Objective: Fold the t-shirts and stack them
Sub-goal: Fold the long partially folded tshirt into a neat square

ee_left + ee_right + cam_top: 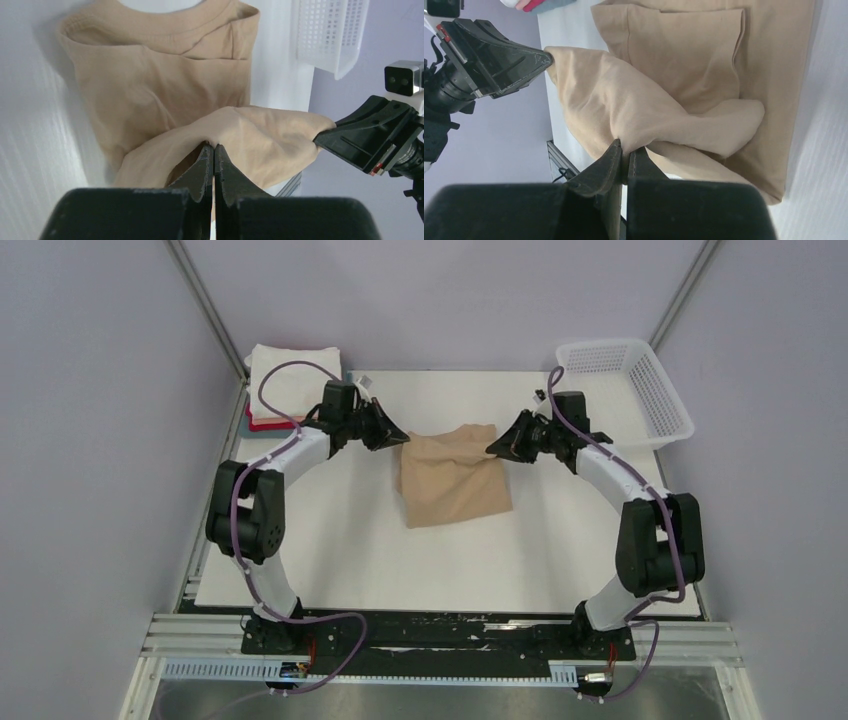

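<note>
My right gripper moves outward and down onto the t-shirt's flat far part next and releases the t-shirt's corner, since the tan t-shirt's held edge hangs above the t-shirt.
A tan t-shirt lies partly folded in the middle of the white table, one edge lifted off the surface. My left gripper is shut on the left corner of that edge, seen pinched in the left wrist view. My right gripper is shut on the right corner, seen in the right wrist view. The cloth hangs stretched between both grippers. The collar lies on the table at the far end. A stack of folded shirts, cream-white on top with red beneath, sits at the far left.
A white plastic mesh basket stands at the far right corner; it also shows in the left wrist view. The white table ends at a black rail near the arm bases.
</note>
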`<state>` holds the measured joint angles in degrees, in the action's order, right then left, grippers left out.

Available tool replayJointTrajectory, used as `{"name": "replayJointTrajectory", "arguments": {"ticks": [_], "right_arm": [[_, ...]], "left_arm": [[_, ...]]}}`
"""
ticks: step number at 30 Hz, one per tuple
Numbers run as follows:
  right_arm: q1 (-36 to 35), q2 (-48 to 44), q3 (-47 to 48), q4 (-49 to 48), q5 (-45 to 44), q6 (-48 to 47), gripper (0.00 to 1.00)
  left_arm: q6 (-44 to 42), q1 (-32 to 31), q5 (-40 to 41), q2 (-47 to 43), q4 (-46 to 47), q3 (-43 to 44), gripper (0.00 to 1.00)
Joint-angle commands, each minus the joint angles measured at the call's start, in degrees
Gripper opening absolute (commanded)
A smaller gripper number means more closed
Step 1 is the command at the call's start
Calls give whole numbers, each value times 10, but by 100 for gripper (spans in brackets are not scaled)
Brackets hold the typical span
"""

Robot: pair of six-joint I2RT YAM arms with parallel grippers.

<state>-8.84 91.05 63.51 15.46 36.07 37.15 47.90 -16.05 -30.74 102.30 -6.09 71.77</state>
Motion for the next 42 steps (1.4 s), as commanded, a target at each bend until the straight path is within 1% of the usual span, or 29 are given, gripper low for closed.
{"name": "replayJointTrajectory", "arguments": {"ticks": [1,7,8,12,14,16,17,19,20,21,22,23,24,25,26,27,28,29,31,34,35,38,40,42], "right_arm": [[4,26,34,-84,7,28,0],[14,77,54,-125,-6,55,0],[15,86,59,-134,-8,58,0],[18,131,83,-149,-37,68,0],[19,158,94,-176,-47,76,1],[22,186,101,-204,-54,88,5],[23,200,106,-221,-57,95,9],[25,229,124,-255,-69,100,30],[26,243,146,-261,-70,93,35],[25,258,171,-257,-69,85,46],[25,271,196,-244,-66,79,57],[25,277,216,-237,-55,70,64],[24,277,229,-232,-47,62,68],[22,269,231,-228,-47,54,71],[19,251,225,-225,-53,38,84],[15,233,215,-216,-67,23,96],[11,216,201,-203,-85,6,99],[8,197,187,-195,-93,-9,100],[-1,160,144,-189,-91,-29,100],[-23,124,97,-191,-42,-70,100],[-30,123,89,-195,-22,-75,100],[-42,142,83,-201,23,-65,98],[-43,168,98,-207,25,-63,97],[-42,207,135,-205,4,-78,97]], "left_arm": [[8,22,6,29,13,51,0],[19,44,32,76,14,84,0],[17,46,43,83,8,98,0],[20,53,46,131,0,144,0],[22,55,56,153,2,159,0],[22,57,65,175,2,174,0],[22,58,69,191,4,180,0],[24,60,67,217,10,203,0],[23,62,65,234,10,227,12],[18,62,60,242,1,241,23],[15,62,57,255,-2,271,44],[11,63,54,258,-6,283,52],[10,63,52,258,-6,304,65],[5,63,52,255,-10,311,75],[2,63,54,244,-13,321,82],[-4,62,60,236,-21,323,94],[-6,61,64,214,-24,317,97],[-12,59,74,202,-25,309,99],[-26,48,93,161,-31,264,100],[-47,22,106,102,-29,210,100],[-49,9,101,94,-26,186,100],[-43,-10,85,87,-9,157,100],[-39,-17,71,101,-11,160,100],[-36,-19,67,126,-14,178,100]]}}
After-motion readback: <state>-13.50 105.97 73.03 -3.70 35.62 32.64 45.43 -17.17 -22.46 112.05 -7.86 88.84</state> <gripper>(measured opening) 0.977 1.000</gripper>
